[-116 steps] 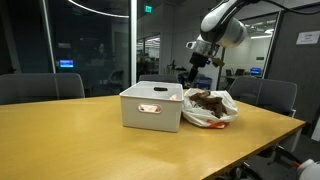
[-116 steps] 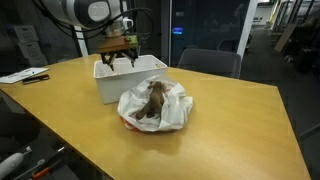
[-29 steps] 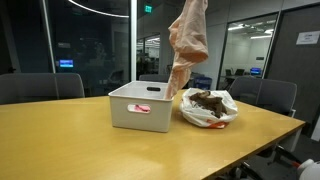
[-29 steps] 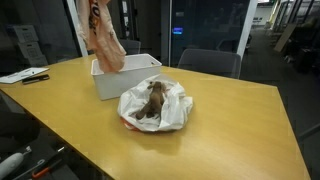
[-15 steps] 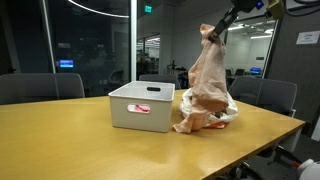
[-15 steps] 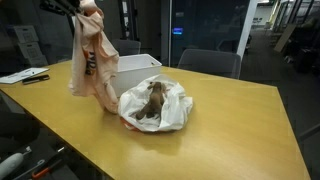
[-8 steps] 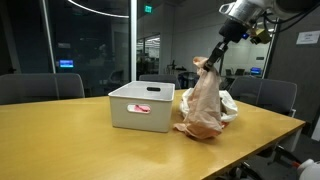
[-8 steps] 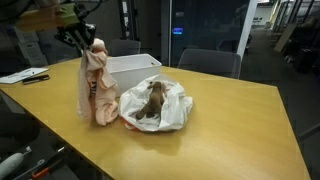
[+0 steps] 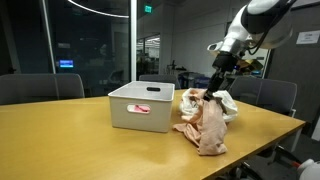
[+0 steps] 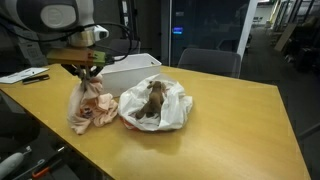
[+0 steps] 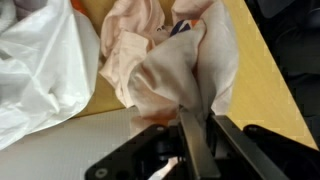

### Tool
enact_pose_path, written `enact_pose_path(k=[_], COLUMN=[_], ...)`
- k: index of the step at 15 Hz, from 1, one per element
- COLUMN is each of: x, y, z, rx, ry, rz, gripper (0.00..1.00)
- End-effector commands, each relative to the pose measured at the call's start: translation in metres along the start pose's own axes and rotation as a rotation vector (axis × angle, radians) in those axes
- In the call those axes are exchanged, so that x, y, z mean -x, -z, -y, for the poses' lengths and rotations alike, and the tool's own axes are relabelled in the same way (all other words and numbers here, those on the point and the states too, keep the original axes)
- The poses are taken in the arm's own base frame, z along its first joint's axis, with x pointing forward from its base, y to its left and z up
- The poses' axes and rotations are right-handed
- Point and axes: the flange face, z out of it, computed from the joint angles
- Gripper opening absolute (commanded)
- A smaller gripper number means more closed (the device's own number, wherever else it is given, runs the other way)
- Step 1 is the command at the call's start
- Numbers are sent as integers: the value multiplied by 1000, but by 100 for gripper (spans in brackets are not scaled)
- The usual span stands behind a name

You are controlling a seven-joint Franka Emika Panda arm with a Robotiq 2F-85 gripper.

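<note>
My gripper moves down toward the heap of pink garment (image 9: pixel 207 126) next, then releases the fold, since the bunched cloth lies on the tabletop below.
A pale pink garment (image 9: pixel 207 126) lies half lowered onto the wooden table, bunched in a heap (image 10: pixel 90 108) beside the white plastic bag. My gripper (image 9: pixel 211 93) is shut on its top edge and stands low over the table (image 10: pixel 88 71). In the wrist view the fingers (image 11: pixel 197 140) pinch a fold of the pink cloth (image 11: pixel 165 60), which spreads out below them. The white plastic bag (image 10: pixel 152 105) holds a brown crumpled thing (image 10: pixel 153 99) and touches the garment's side (image 11: pixel 40 60).
A white open bin (image 9: pixel 144 105) stands on the table next to the bag (image 10: pixel 125 70), with something pink and white inside. Office chairs (image 9: pixel 40 87) ring the table. Papers and a pen (image 10: pixel 25 76) lie at one end. The table edge (image 9: pixel 260 150) runs close to the garment.
The gripper has come down with the pink garment, which hung upright half a second ago and now slumps and spreads on the table beside the bag.
</note>
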Motion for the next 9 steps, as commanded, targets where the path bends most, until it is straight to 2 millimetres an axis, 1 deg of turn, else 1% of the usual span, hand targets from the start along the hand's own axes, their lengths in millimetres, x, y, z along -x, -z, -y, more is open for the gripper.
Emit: enact_pose_path(k=[1,4,5,6,7,8,9], x=[-12,-17,-16,-15,-13,-12,-11], y=[-21,-34,-40,-45,-48,-51,-52], z=[-11,-22,-32,-38,-45,-50,-53], rx=[-44,-67,-35,-42,-46,-42,-49], ry=[90,137,143,137,123,116,100], rz=[5,-14,-31,-27,-26,-25,-22], gripper=[7,7,7,7,35,38,43])
